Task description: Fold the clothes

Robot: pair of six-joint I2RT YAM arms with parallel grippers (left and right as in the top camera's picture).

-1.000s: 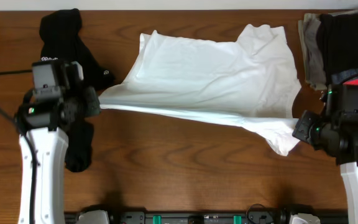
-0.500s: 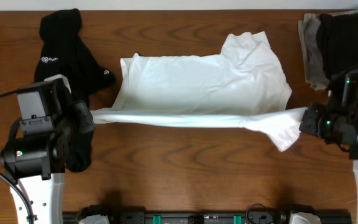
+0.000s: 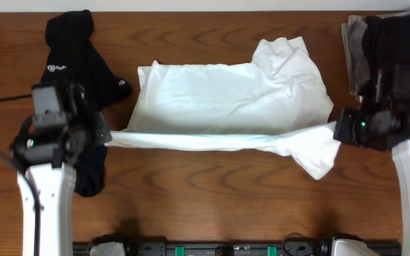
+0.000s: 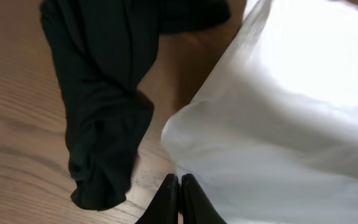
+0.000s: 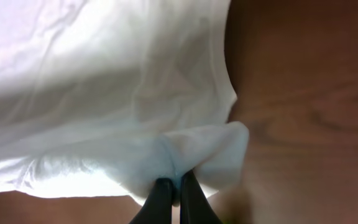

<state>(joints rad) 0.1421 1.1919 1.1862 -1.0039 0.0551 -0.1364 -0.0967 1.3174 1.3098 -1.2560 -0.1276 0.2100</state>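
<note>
The T-shirt's flat side edge (image 3: pixel 139 116) (image 4: pixel 247 59) lies below and outward of my left gripper, which should lower outward onto it and release the end of the taut piece of cloth.
The clothes, one white T-shirt (image 3: pixel 226 92), lie across the middle of the table with the plain side up. The near edge is lifted and stretched into a taut band between my two grippers. At the band's left end, my left gripper (image 3: pixel 107 136) is shut on the T-shirt; the wrist view shows the white cloth (image 4: pixel 278 93) just beyond its closed tips (image 4: pixel 179 186). My right gripper (image 3: pixel 339 130) is shut on a bunched fold at the right end, and white fabric (image 5: pixel 104 81) fills the view above those jaws (image 5: pixel 174 186). A loose flap hangs down near the right gripper.
A black garment (image 3: pixel 77 50) with a small white logo lies at the far left and runs down under my left arm; it also shows in the left wrist view (image 4: pixel 104 93). A stack of folded grey, black and coral garments (image 3: pixel 383 50) sits at the far right corner.
The held edge was slanted and is now level between the grippers. The shirt's body has bunched slightly leftward. The right gripper has moved a little toward the far side.
</note>
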